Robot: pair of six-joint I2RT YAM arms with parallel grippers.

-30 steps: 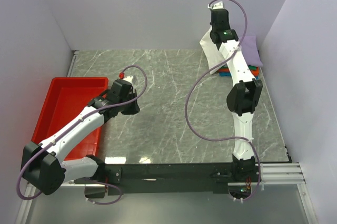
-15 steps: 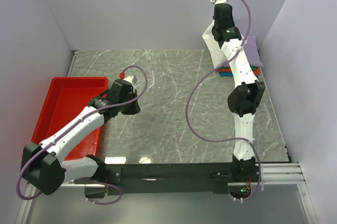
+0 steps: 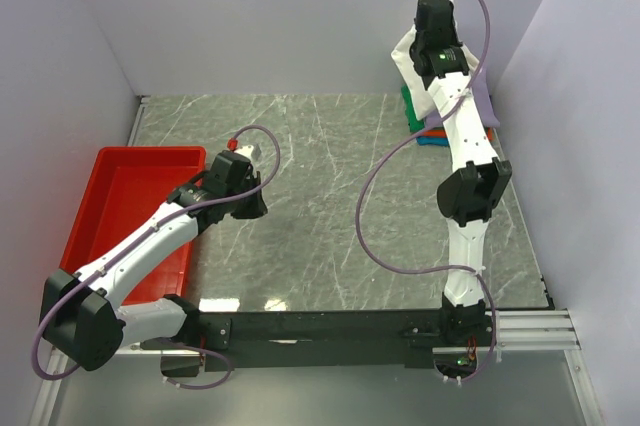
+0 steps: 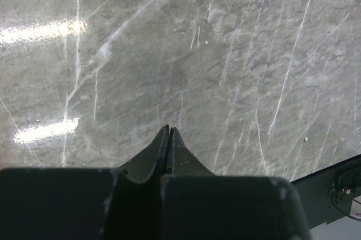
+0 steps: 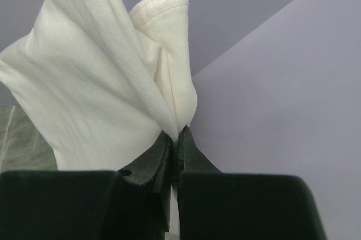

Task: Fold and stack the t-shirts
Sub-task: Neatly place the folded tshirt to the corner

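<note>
The right gripper shifts right in the top view next, lowers onto the lavender t-shirt [image 3: 481, 103] and releases the white t-shirt's fold. The reason is that the white t-shirt [image 3: 404, 54] hangs over the pile's green edge.
My right gripper [image 5: 177, 133] is shut on a fold of the white t-shirt [image 5: 101, 82], which bunches up past the fingertips. From above, that gripper [image 3: 418, 38] is raised high at the back right with the white t-shirt [image 3: 404, 54] hanging beside it. Under it lies a pile of t-shirts: lavender [image 3: 483, 96], green [image 3: 408, 104], orange [image 3: 430, 128] and teal [image 3: 434, 140]. My left gripper [image 4: 168, 130] is shut with nothing in it, low over bare marble. In the top view it [image 3: 252, 208] sits just right of the red tray.
A red plastic tray [image 3: 120, 186] rests at the table's left edge. Walls close in the table [image 3: 330, 196] at the back and on both sides. The right arm's purple cable [image 3: 365, 196] loops over the middle right.
My right gripper has risen and moved toward the back wall with the white t-shirt, uncovering the green shirt's edge. The left arm has stayed still.
</note>
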